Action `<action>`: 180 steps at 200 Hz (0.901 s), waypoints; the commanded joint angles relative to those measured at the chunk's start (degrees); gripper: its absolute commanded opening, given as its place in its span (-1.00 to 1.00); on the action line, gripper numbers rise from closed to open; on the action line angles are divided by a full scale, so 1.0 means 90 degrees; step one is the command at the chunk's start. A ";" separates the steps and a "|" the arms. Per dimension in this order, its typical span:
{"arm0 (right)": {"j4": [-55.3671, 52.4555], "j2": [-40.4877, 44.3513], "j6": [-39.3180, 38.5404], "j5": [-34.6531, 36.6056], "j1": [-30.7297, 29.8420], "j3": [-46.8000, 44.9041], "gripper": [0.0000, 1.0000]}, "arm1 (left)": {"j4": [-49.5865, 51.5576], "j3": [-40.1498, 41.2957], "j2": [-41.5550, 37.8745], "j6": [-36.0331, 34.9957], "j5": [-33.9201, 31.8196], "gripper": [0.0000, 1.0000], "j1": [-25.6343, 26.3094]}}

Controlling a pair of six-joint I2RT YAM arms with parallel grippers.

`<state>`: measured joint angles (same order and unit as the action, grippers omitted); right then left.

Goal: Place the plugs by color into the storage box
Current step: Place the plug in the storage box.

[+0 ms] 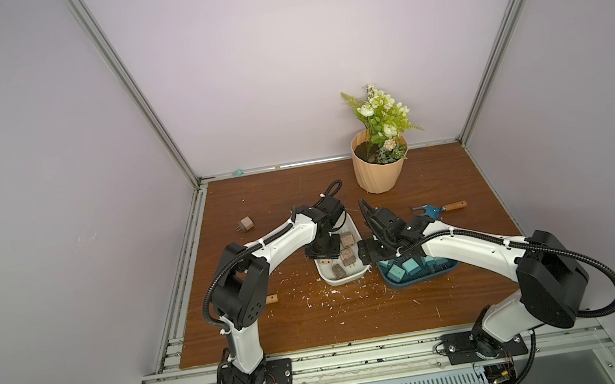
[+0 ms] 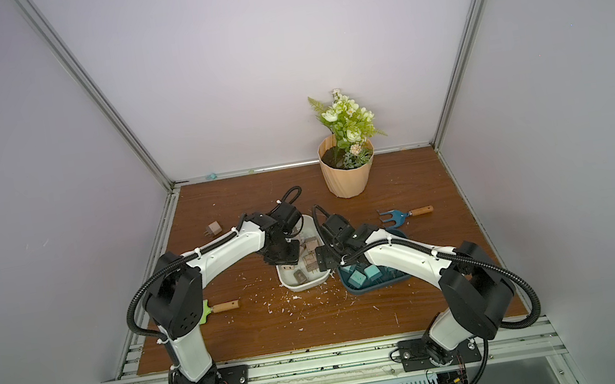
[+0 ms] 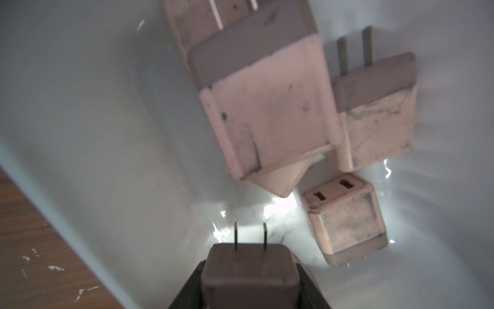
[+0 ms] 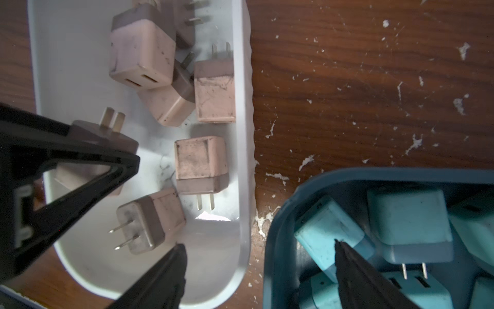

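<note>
The left gripper lowers its plug to the white tub's bottom beside the tan-brown plugs next and releases it, as that bottom lies just below.
My left gripper (image 3: 240,290) is shut on a tan-brown plug (image 3: 240,270), prongs pointing away, held just above the floor of the white tub (image 3: 93,133). Several tan-brown plugs (image 4: 200,163) lie in that tub (image 1: 341,278). The dark blue tub (image 1: 446,271) next to it holds several teal plugs (image 4: 409,214). My right gripper (image 4: 259,243) is open and holds nothing, one finger over the white tub's rim and the other over the blue tub (image 4: 280,240). One loose tan-brown plug (image 1: 246,224) lies on the table at the far left.
A peach flower pot (image 1: 379,170) stands at the back. A blue garden fork with a wooden handle (image 1: 438,208) lies behind the blue tub. Another wooden-handled tool (image 2: 224,307) lies under my left arm. White flecks litter the wooden table (image 1: 357,317).
</note>
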<state>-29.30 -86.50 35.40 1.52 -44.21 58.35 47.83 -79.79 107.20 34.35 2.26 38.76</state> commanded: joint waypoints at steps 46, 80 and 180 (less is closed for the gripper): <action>0.0024 -0.0106 0.0031 0.0193 -0.0035 0.0310 0.78 | -0.0167 0.0056 0.0349 -0.0034 -0.0408 -0.14 0.0048; 0.0064 -0.0171 0.0031 0.0193 -0.0037 0.0304 0.78 | -0.0159 0.0134 0.0440 -0.0091 -0.0408 -0.11 0.0077; 0.0105 -0.0477 -0.0046 0.0175 -0.0032 0.0607 0.78 | -0.0152 0.0315 0.0461 -0.0168 -0.0462 0.20 0.0108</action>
<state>-29.06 -90.56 35.31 1.72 -44.21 61.60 44.80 -77.56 111.09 32.77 -0.30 39.09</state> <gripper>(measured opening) 0.891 0.598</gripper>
